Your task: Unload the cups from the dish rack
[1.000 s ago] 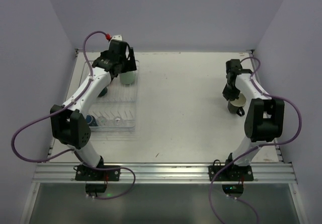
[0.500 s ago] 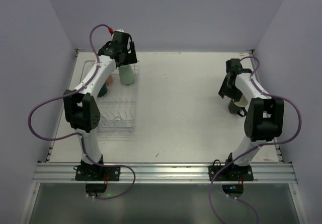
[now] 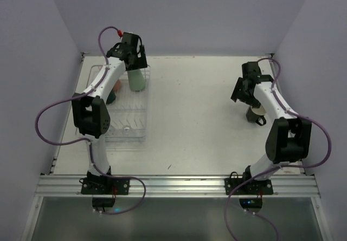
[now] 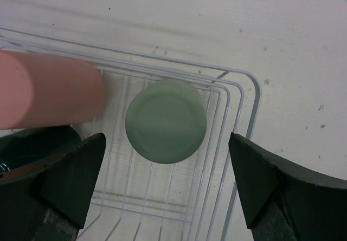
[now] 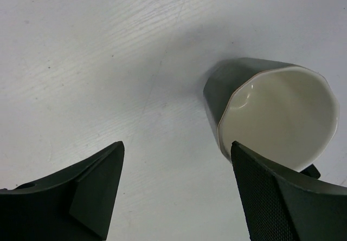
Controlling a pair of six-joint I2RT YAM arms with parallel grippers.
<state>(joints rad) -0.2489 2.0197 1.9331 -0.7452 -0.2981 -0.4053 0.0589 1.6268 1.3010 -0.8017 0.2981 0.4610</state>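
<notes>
The cup stands below the gripper. My left gripper should next go down until its open fingers are on both sides of the upturned base of the mint-green cup [image 3: 137, 80] [image 4: 165, 120], and close there.
The white wire dish rack [image 3: 140, 106] [image 4: 240, 82] lies at the table's left. In its far corner a mint-green cup [image 3: 137, 80] [image 4: 165, 120] stands upside down. A salmon-pink cup [image 4: 49, 89] stands upside down beside it, with a dark teal cup [image 4: 32, 143] nearer. My left gripper [image 3: 134, 63] [image 4: 166, 160] hangs open right above the mint cup, not touching it. On the right, a black handled mug [image 3: 255, 112] [image 5: 276, 116] stands upright on the table. My right gripper [image 3: 239, 93] [image 5: 176, 149] is open just left of it, holding nothing.
A clear glass [image 3: 126, 127] sits at the rack's near end. Purple walls close in the table on three sides. The table's right edge [image 3: 295, 143] runs close behind the black mug.
My right gripper has opened beside the black mug and risen a little. My left arm has stretched to the rack's far end, above the mint cup.
</notes>
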